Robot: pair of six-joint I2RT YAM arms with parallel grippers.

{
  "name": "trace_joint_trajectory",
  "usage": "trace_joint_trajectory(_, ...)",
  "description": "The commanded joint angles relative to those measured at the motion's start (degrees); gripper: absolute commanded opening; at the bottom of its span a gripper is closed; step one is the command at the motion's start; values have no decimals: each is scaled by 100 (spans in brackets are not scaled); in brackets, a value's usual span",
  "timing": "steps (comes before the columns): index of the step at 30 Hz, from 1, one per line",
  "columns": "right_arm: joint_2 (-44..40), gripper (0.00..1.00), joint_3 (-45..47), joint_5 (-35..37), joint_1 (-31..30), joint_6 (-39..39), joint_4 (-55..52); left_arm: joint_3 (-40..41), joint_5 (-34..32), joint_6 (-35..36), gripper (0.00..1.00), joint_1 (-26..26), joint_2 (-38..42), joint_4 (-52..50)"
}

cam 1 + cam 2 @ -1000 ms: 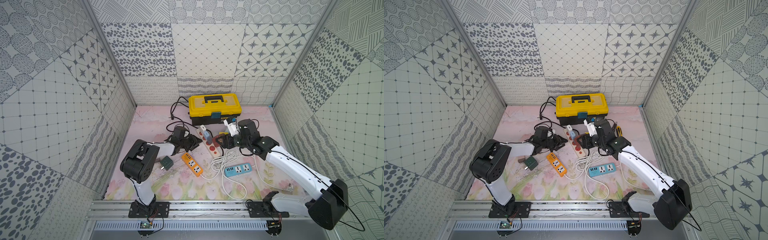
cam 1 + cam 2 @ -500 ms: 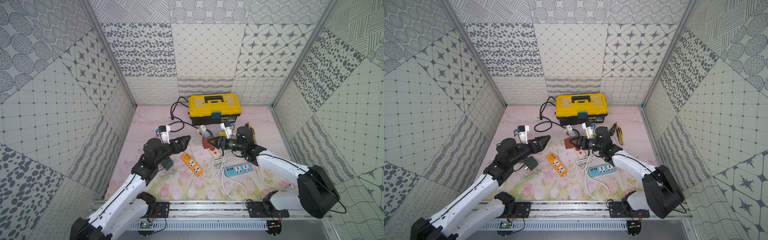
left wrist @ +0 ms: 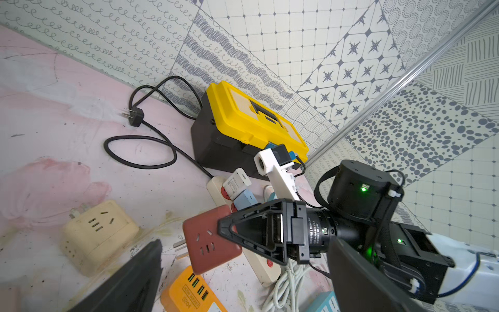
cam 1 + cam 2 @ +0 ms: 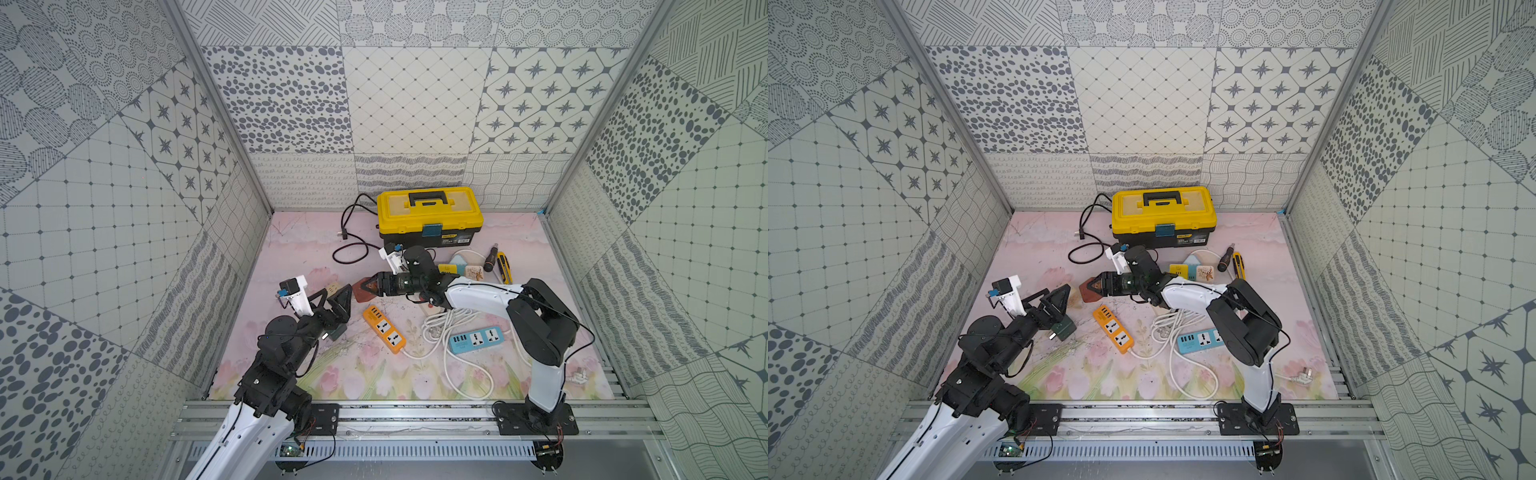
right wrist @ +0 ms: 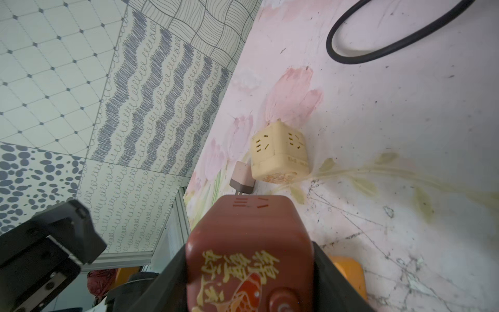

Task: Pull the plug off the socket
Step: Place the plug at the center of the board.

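Observation:
I need to move my right gripper toward the cream cube socket and down to the mat next, because the red adapter hangs above the mat and should be released there.
A red cube plug adapter hangs just above the mat, with my right gripper shut on its sides. Its metal prongs stand bare and point toward the cream cube socket, which lies on the mat a short gap away. My left gripper is open and holds nothing. It hovers beside the cream socket, facing the red adapter.
A white power strip with small chargers lies behind the right gripper. An orange strip, a blue strip and coiled white cable lie in front. A yellow toolbox and black cord sit at the back. A green adapter lies under the left arm.
My left gripper has opened wide and drawn back from the power strip toward the front left. The right gripper has carried the red adapter leftward, away from the strip.

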State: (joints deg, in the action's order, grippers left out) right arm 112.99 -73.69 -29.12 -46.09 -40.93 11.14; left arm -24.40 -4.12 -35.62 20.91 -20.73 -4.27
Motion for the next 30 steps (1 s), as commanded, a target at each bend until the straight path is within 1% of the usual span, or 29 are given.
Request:
trace_joint_trajectory(1, 433, 51, -615, 260, -101, 177, -338, 10, -493, 289, 100, -29, 130, -383)
trace_joint_trajectory(10, 1804, 51, -2390, 258, -447, 220, -1150, 53, -529, 258, 100, -34, 228, -387)
trace_joint_trajectory(13, 2350, 52, -3275, 250, -607, 217, -1522, 84, -513, 226, 100, -27, 214, -357)
trace_joint_trajectory(15, 2809, 53, -4040, 223, -709, 223, -1878, 84, -489, 208, 100, -26, 217, -336)
trace_joint_trajectory(18, 3423, 57, -5200, 188, -831, 310, -2528, 62, -467, 200, 100, -26, 219, -362)
trace_joint_trajectory(21, 3840, 65, -6137, 203, -910, 467, -3156, 17, -425, 196, 100, -26, 228, -403)
trace_joint_trajectory(23, 3873, 72, -6335, 255, -929, 619, -3379, 5, -389, 192, 100, -25, 253, -412)
trace_joint_trajectory(26, 3699, 82, -6335, 337, -929, 957, -3688, 20, -356, 166, 100, -26, 304, -376)
trace_joint_trajectory(28, 3463, 87, -6173, 417, -929, 1223, -3847, 29, -299, 137, 100, -27, 320, -299)
trace_joint_trajectory(30, 3050, 89, -5800, 555, -918, 1501, -3887, 26, -203, 119, 100, -25, 332, -211)
